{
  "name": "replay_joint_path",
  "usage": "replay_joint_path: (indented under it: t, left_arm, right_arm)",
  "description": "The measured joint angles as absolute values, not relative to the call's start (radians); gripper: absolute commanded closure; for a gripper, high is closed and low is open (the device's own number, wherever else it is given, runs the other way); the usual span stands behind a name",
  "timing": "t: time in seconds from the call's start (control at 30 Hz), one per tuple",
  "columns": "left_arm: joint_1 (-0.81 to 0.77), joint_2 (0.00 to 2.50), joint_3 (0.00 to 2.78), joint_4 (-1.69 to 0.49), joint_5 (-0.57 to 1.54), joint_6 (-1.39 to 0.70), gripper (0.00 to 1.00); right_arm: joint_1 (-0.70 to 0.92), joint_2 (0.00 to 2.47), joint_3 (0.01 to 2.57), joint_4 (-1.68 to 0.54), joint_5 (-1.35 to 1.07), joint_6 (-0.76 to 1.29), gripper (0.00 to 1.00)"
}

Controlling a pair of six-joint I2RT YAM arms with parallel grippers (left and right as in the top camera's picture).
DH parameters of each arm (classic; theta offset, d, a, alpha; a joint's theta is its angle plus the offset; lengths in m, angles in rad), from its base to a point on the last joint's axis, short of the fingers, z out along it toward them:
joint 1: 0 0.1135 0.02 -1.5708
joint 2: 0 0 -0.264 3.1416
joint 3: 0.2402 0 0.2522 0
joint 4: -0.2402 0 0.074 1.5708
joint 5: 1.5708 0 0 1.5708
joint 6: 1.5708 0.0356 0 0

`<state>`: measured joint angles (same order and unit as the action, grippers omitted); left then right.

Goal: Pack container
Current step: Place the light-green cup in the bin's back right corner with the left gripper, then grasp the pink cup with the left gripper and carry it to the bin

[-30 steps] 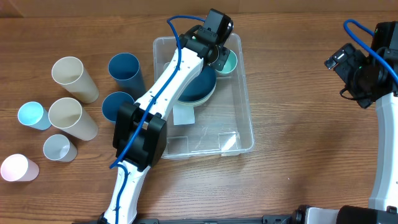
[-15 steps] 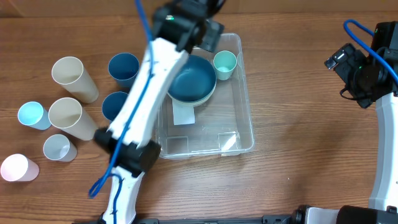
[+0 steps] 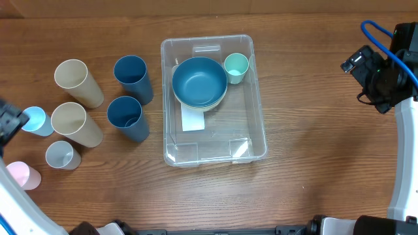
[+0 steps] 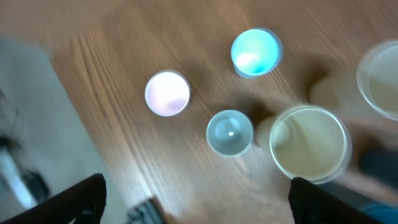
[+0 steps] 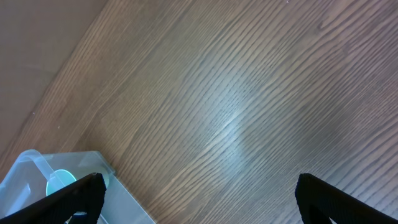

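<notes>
My left gripper will next go down and back onto the pink cup's rim, because that cup stands with its top open at the group's outer edge.
The container [image 3: 215, 149] is a clear rectangular bin in the middle of the table. Inside it sit a blue bowl [image 3: 199, 79] stacked on another bowl, a mint cup [image 3: 236, 66] upright in the far right corner, and a white label [image 3: 192, 121] on the bottom. My left gripper [image 4: 199, 205] hovers open and empty above the small cups at the table's left edge, with only its dark body [image 3: 8, 124] showing from overhead. My right gripper [image 5: 205, 199] hangs open over bare wood to the right of the container [image 5: 37, 167], holding nothing.
Left of the container stand two beige cups [image 3: 72, 75] [image 3: 70, 119], two dark blue cups [image 3: 130, 70] [image 3: 124, 112], a light blue cup [image 4: 255, 51], a grey cup [image 4: 229, 132] and a pink cup [image 4: 166, 93]. The right arm [image 3: 379, 75] sits at the right edge.
My left gripper opened and let go of the mint cup in the container's far right corner. The arm then swung out to the far left over the small cups. The right arm stayed put.
</notes>
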<state>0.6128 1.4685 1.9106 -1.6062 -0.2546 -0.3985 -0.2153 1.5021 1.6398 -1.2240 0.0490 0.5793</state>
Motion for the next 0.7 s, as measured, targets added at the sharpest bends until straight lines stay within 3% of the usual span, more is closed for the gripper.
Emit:
replay_joint_path:
  t: [0.17,0.3,0.7]
  left_arm:
    - [0.882,1.559,1.557,-1.392,-0.087,-0.432,0.10]
    - [0.994,1.611,1.511,-1.324,-0.030,-0.439,0.11]
    - [1.076,1.694,1.435,-1.157,-0.053,-0.413,0.14]
  right_arm:
    - [-0.215,1.502,1.640,-1.223,0.049,0.579,0.00]
    - [-0.215,1.502,1.640,-1.224,0.049,0.580,0.00]
    - [-0.215,1.502,1.640,-1.223,0.049,0.579,0.00]
